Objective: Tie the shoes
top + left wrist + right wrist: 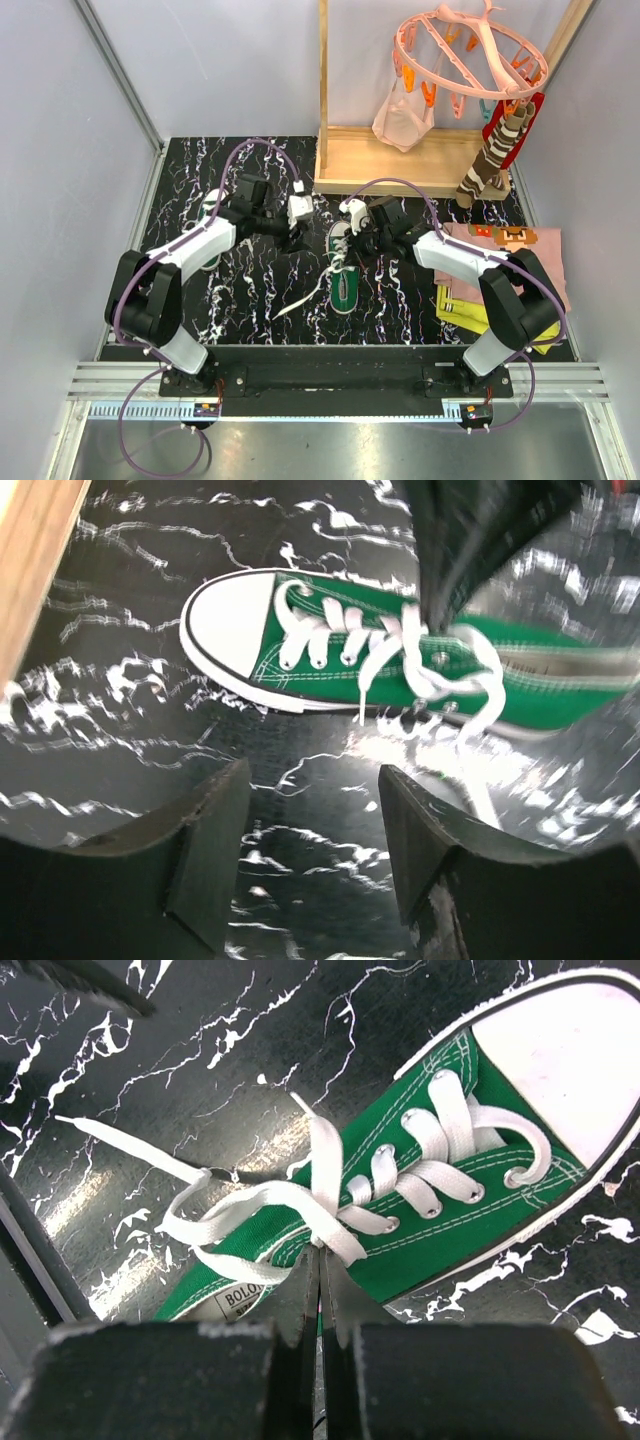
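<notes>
The left gripper moves down toward the green sneaker next, onto the short lace end, since that lace end hangs free over the facing side of the sneaker.
One green sneaker (pixel 343 285) lies mid-table, toe cap pointing away, with a loose white lace (pixel 300 300) trailing toward the near left. It also shows in the left wrist view (pixel 300 660) and the right wrist view (pixel 450 1230). My right gripper (pixel 353 240) (pixel 320 1260) is shut on the crossed white lace (pixel 325 1190) at the top eyelets. My left gripper (pixel 296 236) (pixel 310 790) is open and empty, just left of the shoe above bare table. The second sneaker (pixel 212 208) lies at the left, mostly hidden under my left arm.
A wooden rack base (pixel 400 160) stands at the back, with a pink peg hanger (pixel 470 50), a pink cloth and striped socks (pixel 495 150) hanging over it. Folded pink and yellow cloths (pixel 470 300) lie at the right under my right arm.
</notes>
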Controlling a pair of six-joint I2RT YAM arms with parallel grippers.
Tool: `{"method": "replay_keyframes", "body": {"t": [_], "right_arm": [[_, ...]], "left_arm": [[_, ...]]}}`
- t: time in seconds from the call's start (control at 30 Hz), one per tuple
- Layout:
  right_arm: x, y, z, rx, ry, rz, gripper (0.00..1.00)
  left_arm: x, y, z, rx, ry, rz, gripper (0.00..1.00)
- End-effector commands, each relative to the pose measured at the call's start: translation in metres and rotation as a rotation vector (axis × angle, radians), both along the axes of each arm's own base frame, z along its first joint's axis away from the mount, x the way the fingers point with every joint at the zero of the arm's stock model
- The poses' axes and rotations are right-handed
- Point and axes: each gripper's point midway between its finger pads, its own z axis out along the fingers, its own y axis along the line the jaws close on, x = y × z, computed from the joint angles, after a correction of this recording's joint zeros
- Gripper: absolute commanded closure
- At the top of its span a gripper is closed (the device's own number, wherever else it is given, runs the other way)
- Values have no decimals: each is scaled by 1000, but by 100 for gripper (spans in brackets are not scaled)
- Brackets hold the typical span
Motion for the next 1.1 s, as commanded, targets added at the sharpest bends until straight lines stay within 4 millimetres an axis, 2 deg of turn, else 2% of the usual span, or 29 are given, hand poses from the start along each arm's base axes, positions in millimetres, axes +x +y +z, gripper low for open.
{"method": "replay_keyframes", "body": {"t": [0.0,0.23,0.4,0.77,1.07], "right_arm": [[9,6,10,42,-47,18,100],[12,7,9,40,-48,15,100],[12,7,7,35,-45,15,100],[14,7,7,34,-47,14,100],[17,7,10,41,-51,11,100]], "left_arm": [[0,-15,6,26,-273,-246,42],[-16,-43,-10,35,-325,-386,42],[-10,-52,-22,56,-315,-398,43],[1,-67,-27,54,-333,-419,46],[2,-71,-40,76,-309,-422,65]]}}
